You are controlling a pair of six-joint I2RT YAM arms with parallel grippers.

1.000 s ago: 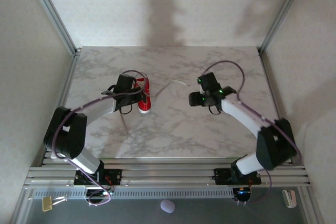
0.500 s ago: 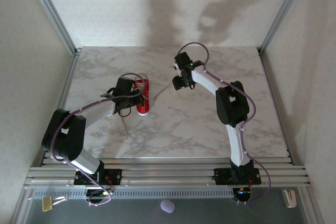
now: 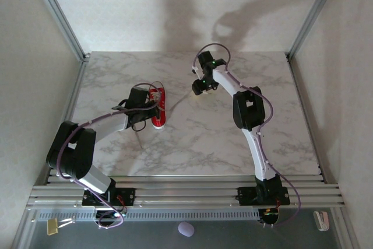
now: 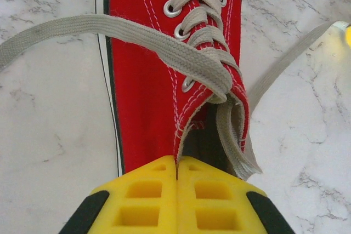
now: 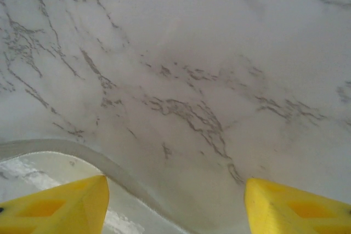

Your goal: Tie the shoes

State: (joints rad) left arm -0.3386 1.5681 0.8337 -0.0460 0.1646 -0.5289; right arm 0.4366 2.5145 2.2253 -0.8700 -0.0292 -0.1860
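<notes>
My left gripper will next drag the shoe (image 3: pixel 159 112) by its collar to the middle of the marble and then let it go, because the shoe is away from the middle now.
A small red shoe (image 3: pixel 159 112) with white laces lies left of the middle of the marble table, its toe toward the far edge. My left gripper (image 3: pixel 152 100) sits at its heel end. In the left wrist view the yellow fingers (image 4: pixel 142 195) press together on the heel collar of the shoe (image 4: pixel 148 75). One lace (image 4: pixel 55 31) trails left, the other (image 3: pixel 184 96) runs right across the table. My right gripper (image 3: pixel 197 90) hovers over that lace's far end, open. In the right wrist view the lace (image 5: pixel 118 172) lies between the wide-apart fingers of the right gripper (image 5: pixel 175 190), close to the left one.
Pale walls and slanted metal frame posts (image 3: pixel 58 18) close in the table (image 3: pixel 233 138) at the back and sides. An aluminium rail (image 3: pixel 186 193) with both arm bases runs along the near edge. The right arm stretches far across the table's middle.
The right arm has swung from the table's right side to the far middle, over the loose lace end, and its jaws narrowed slightly. The left gripper and shoe stayed put.
</notes>
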